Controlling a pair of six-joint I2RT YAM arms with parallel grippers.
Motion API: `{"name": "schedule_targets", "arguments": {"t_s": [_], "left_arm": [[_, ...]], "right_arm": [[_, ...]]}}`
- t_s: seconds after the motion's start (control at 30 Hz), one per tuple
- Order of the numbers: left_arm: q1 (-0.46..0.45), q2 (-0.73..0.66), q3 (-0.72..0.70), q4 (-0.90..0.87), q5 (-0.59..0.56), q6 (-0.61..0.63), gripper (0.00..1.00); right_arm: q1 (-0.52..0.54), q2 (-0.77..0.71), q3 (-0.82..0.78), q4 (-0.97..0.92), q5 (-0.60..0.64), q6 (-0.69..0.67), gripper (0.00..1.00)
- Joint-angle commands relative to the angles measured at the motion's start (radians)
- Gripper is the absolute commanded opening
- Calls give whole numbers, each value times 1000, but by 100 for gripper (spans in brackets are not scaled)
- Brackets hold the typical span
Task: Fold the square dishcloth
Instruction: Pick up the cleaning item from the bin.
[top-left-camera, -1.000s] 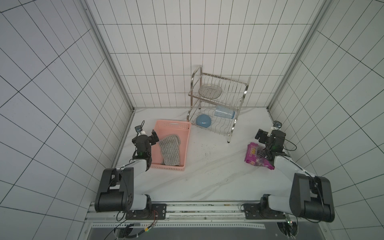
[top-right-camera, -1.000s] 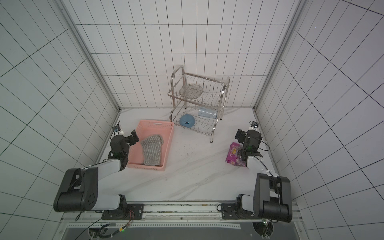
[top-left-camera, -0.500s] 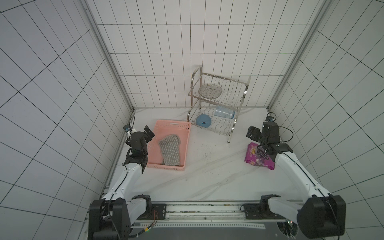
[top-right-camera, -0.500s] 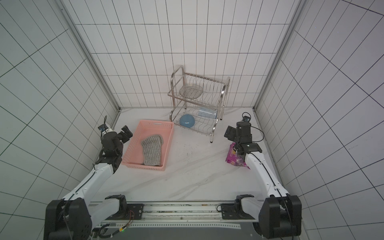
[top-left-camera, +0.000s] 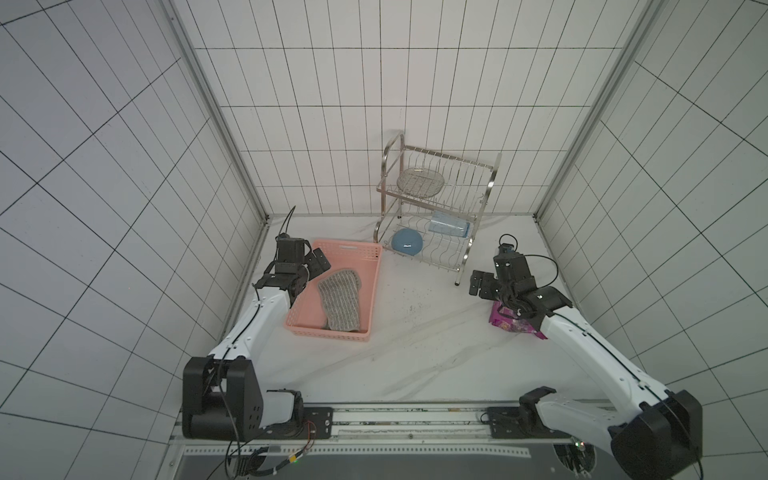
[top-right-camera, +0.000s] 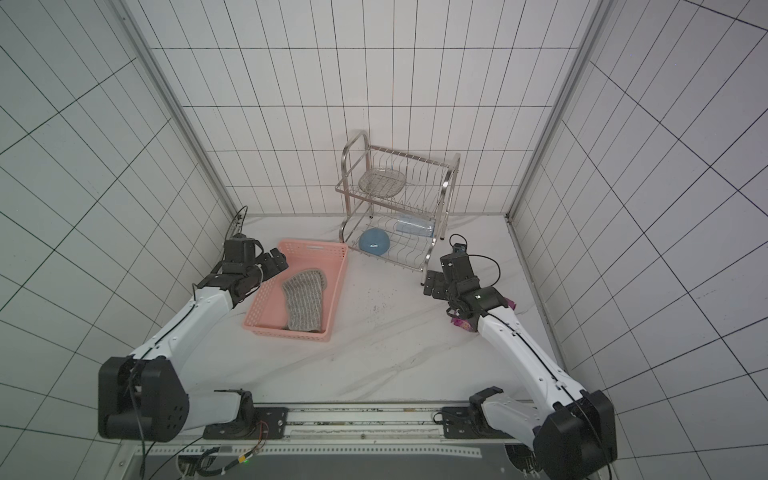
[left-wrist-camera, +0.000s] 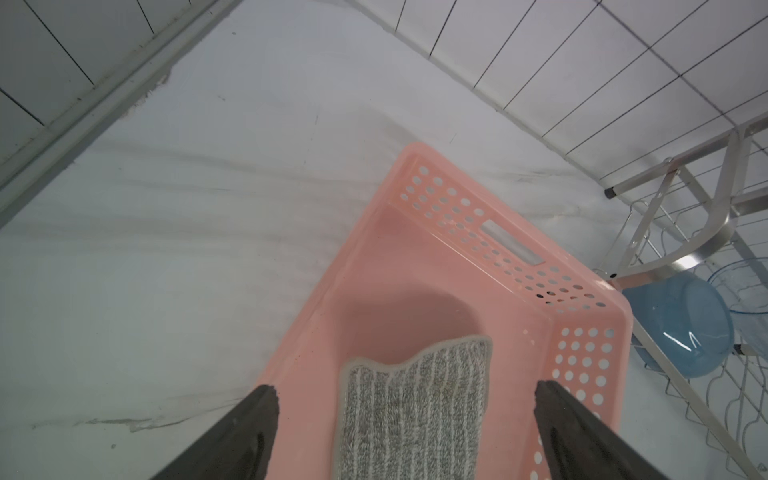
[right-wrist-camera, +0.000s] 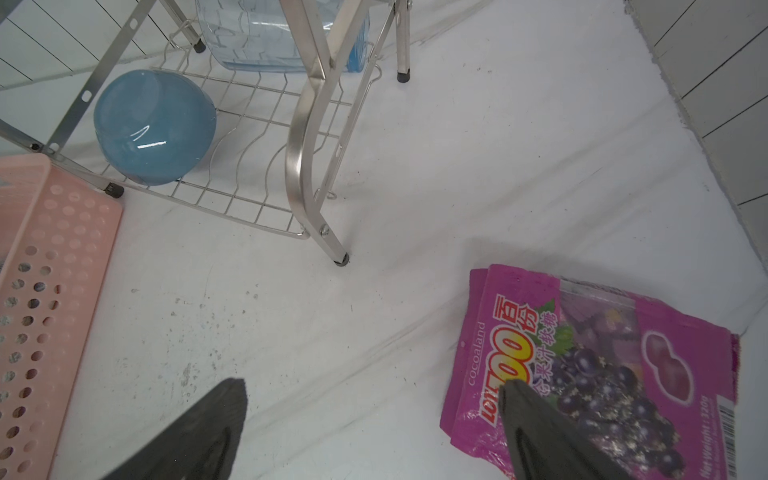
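Observation:
My left gripper is open above the pale hem at the dishcloth's nearest corner (top-left-camera: 320, 284) (left-wrist-camera: 345, 373). It will next lower its open fingers to both sides of the hem, where the bare bottom of the basket leaves room.
The oblong dishcloth (top-left-camera: 340, 303) (top-right-camera: 303, 305), grey with thin pale stripes, lies lengthwise inside the pink basket (top-left-camera: 328, 334) (top-right-camera: 286, 332) at the left of the table. My left gripper (top-left-camera: 316, 264) (top-right-camera: 272, 262) hangs open above the basket's far left part. In the left wrist view the dishcloth (left-wrist-camera: 411, 411) shows between the spread fingers (left-wrist-camera: 257, 415), apart from them. My right gripper (top-left-camera: 480, 284) (right-wrist-camera: 374, 390) is open above bare table, with one fingertip over the edge of the purple snack packet (right-wrist-camera: 602, 353). It holds nothing.
A steel dish rack (top-left-camera: 436, 199) stands at the back, with a blue bowl (top-left-camera: 407, 242) and a clear blue container (top-left-camera: 451, 226) on its lower shelf. The purple packet (top-left-camera: 511, 324) lies under the right arm. One rack leg (right-wrist-camera: 338, 257) stands close ahead of the right gripper.
Both arms have risen a little. The left gripper has come over the basket's far left part. The right gripper has moved towards the rack leg. The cloth has not moved.

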Motion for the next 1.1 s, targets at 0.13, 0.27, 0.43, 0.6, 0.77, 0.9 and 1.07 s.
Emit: {"name": "schedule_targets", "arguments": {"t_s": [0.13, 0.27, 0.43, 0.6, 0.77, 0.9, 1.07], "left_arm": [[-40, 146, 104, -196, 7, 17, 98], [-47, 221, 154, -246, -63, 36, 98], [-47, 346, 222, -265, -72, 78, 98], [-44, 428, 267, -252, -40, 100, 98], [-28, 477, 279, -220, 35, 110, 98], [-23, 497, 276, -195, 62, 119, 96], [-4, 527, 262, -157, 105, 113, 78]], "right_arm": [[11, 4, 11, -41, 47, 22, 99], [10, -4, 11, -44, 39, 23, 99], [10, -28, 9, -44, 42, 22, 99], [11, -55, 7, -45, 59, 14, 99], [11, -68, -3, -47, 83, 15, 99], [12, -66, -5, -47, 93, 19, 99], [11, -62, 2, -48, 93, 22, 99]]}}
